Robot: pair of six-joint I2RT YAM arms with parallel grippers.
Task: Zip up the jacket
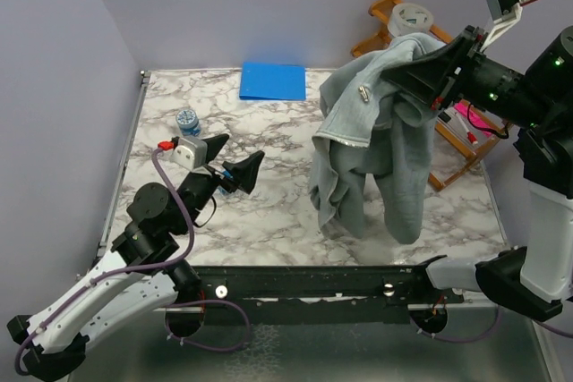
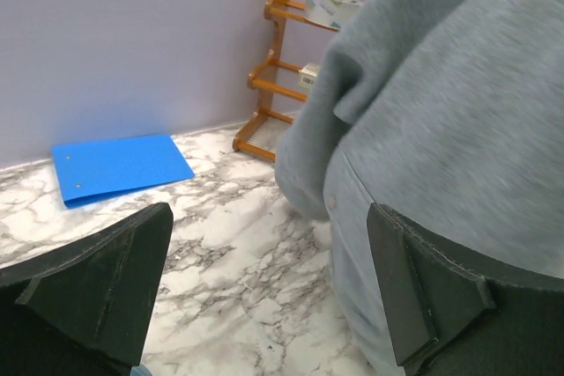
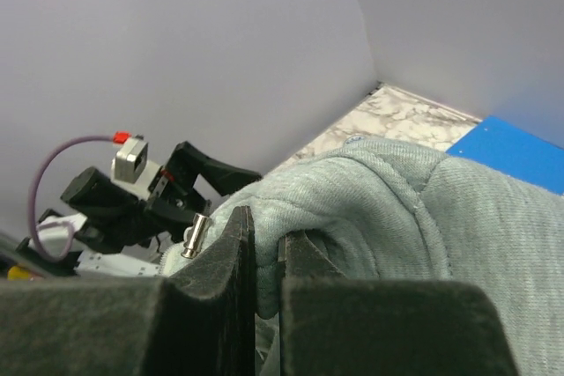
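Note:
My right gripper needs to lower the jacket onto the table (image 1: pixel 294 124) next, toward the blue folder.
The light grey-green jacket (image 1: pixel 376 140) hangs in the air over the right half of the marble table, its lower folds clear of the tabletop. My right gripper (image 1: pixel 421 73) is shut on a fold of the jacket (image 3: pixel 352 209) near its top edge; a small metal zipper pull (image 3: pixel 196 235) sticks out beside the left finger. My left gripper (image 1: pixel 235 160) stands open low over the table, left of the jacket and apart from it. In the left wrist view the jacket (image 2: pixel 441 112) fills the right side, behind the right finger (image 2: pixel 432 297), with bare marble between the fingers.
A flat blue folder (image 1: pixel 272 80) lies at the back of the table. A small blue-capped bottle (image 1: pixel 187 120) stands at the left. A wooden rack (image 1: pixel 448 123) with small items stands at the back right, behind the jacket. Grey walls enclose the table.

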